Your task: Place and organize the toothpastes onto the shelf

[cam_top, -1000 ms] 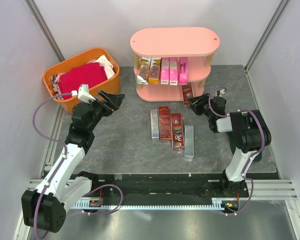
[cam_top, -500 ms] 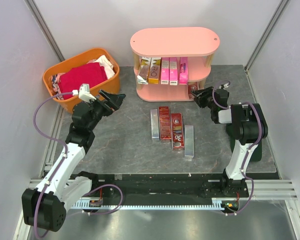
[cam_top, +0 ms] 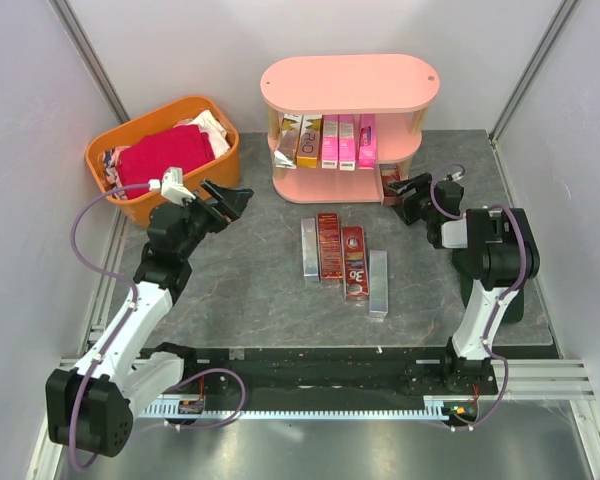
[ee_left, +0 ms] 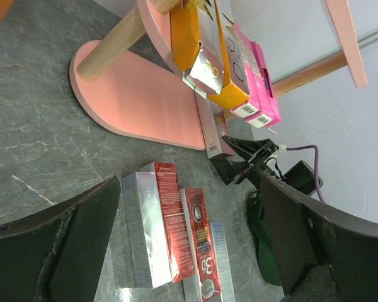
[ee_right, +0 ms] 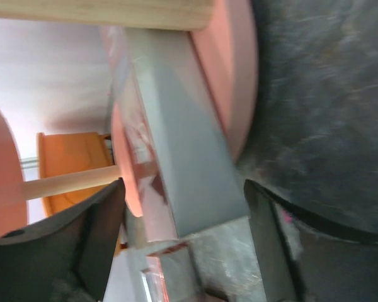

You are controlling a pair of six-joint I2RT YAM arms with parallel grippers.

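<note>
The robot's left gripper needs to swing to the right in the top view next and go down over the dark red carton's far end (cam_top: 327, 223) (ee_left: 166, 178), because that end sticks out past both neighbours.
The pink shelf (cam_top: 350, 82) stands at the back of the table, and its middle tier holds several upright toothpastes (cam_top: 330, 142) in silver, yellow and pink. On the mat in front of it lie more cartons, silver (cam_top: 309, 247), dark red (cam_top: 329, 246), red (cam_top: 354, 262) and silver (cam_top: 378, 283). One carton (ee_right: 183, 157) rests on the bottom tier's right end (ee_right: 233, 75), between the jaws of my right gripper (cam_top: 405, 192), which stand open with a gap on each side of it. My left gripper (cam_top: 235, 198) hovers open and empty left of the shelf, and its wrist view shows the floor cartons (ee_left: 167, 220).
An orange basket (cam_top: 165, 150) with a red cloth and other items sits at the back left, just behind my left arm. Wooden posts (ee_right: 101, 12) carry the shelf tiers. Grey walls close in the mat on both sides.
My right gripper carried a dark red carton to the shelf's bottom right end and then opened, letting it go. The left arm has barely moved.
</note>
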